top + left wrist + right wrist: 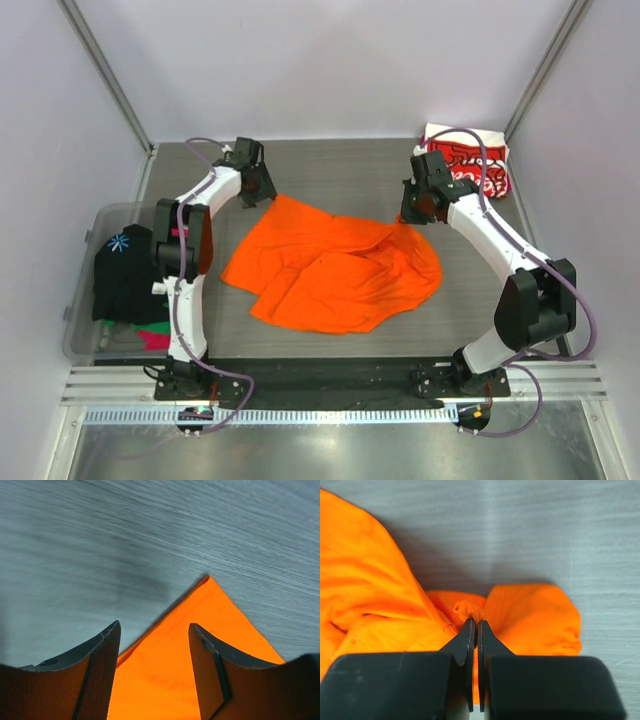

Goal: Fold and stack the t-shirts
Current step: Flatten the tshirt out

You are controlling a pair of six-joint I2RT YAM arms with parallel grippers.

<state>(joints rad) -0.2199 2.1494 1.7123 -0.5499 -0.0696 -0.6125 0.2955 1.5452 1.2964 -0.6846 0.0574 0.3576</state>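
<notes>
The pinched fold is still held a little above the rest of the shirt (418,246) (527,617), so I will lower my right gripper, moving it gently back a little, and let go of the fold there.
The bright orange t-shirt (335,268) lies spread and wrinkled on the middle of the grey table. My left gripper (262,192) is open, its fingers (102,650) straddling the shirt's far left corner (200,625), which lies flat on the table. My right gripper (413,214) is shut on a pinched fold of the orange t-shirt (468,611) at its far right edge. A folded red-and-white Coca-Cola t-shirt (470,160) lies at the far right corner. Black, pink and green shirts (128,275) sit in a bin at the left.
A clear plastic bin (80,300) stands on the table's left side. White enclosure walls surround the table. A metal rail (320,380) runs along the near edge by the arm bases.
</notes>
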